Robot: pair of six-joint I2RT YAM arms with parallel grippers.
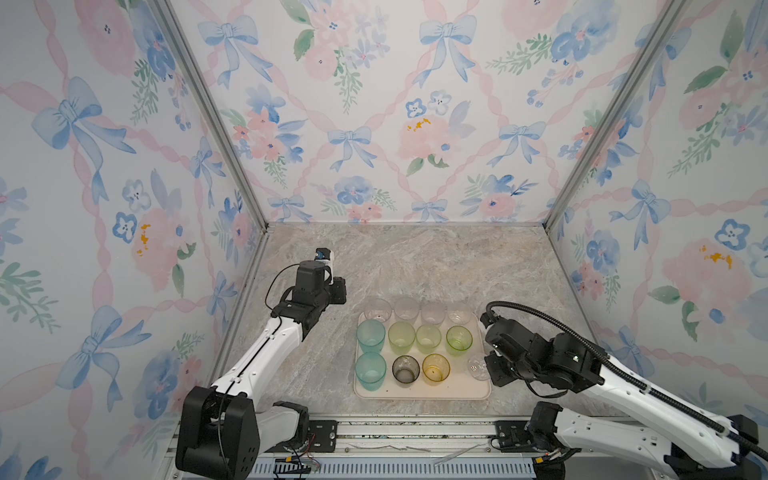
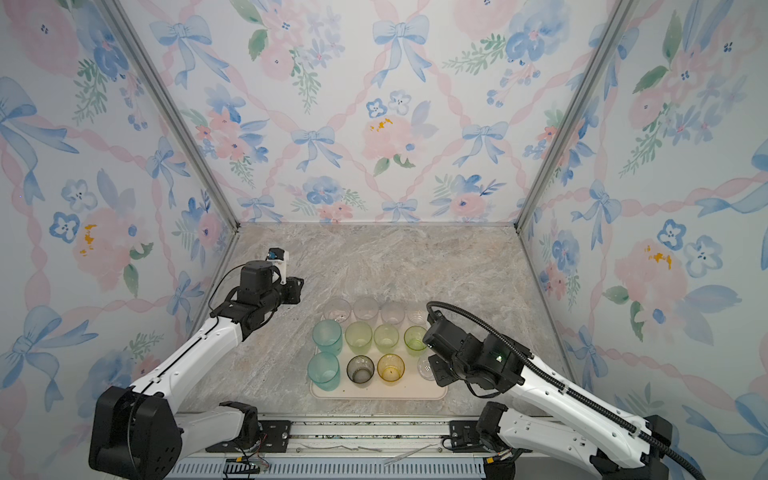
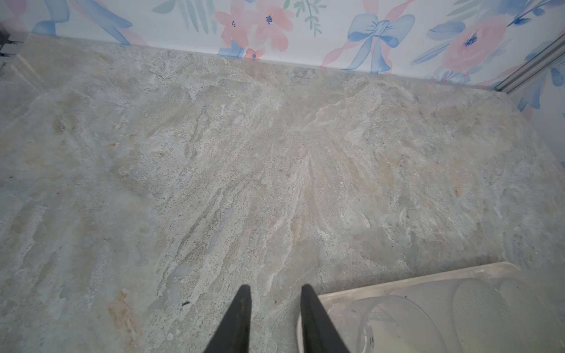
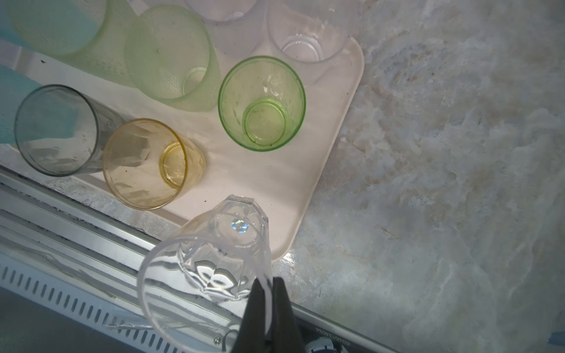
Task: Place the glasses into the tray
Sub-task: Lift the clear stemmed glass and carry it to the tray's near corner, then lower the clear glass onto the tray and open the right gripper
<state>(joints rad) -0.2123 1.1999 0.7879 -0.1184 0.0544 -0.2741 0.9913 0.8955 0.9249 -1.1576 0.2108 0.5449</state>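
The robot's right gripper will next move straight down toward the tray and release the tiny clear glass's rim, because the tray's bare near corner [image 1: 464, 383] [image 4: 234, 185] is below the gripper.
The cream tray [image 1: 419, 390] [image 2: 374, 394] holds several upright glasses: frosted clear ones [image 1: 406, 307] at the back, teal [image 1: 370, 334], yellow-green [image 1: 401, 336], a smoky grey one [image 4: 55, 128] and an amber one [image 4: 143, 162]. My right gripper [image 4: 269, 284] is shut on the rim of a clear glass [image 4: 214, 259] [image 1: 478, 366], held upright over the tray's near right corner. Whether it touches the tray I cannot tell. My left gripper [image 3: 275, 288] stands open with nothing between its fingers, over the marble by the tray's far left corner [image 3: 397, 281].
Marble tabletop [image 1: 415, 266] stretches behind and left of the tray. A metal rail [image 1: 415, 432] runs along the front edge, close to the tray. Floral walls enclose three sides. The right arm's black cable [image 1: 540, 316] arcs above its wrist.
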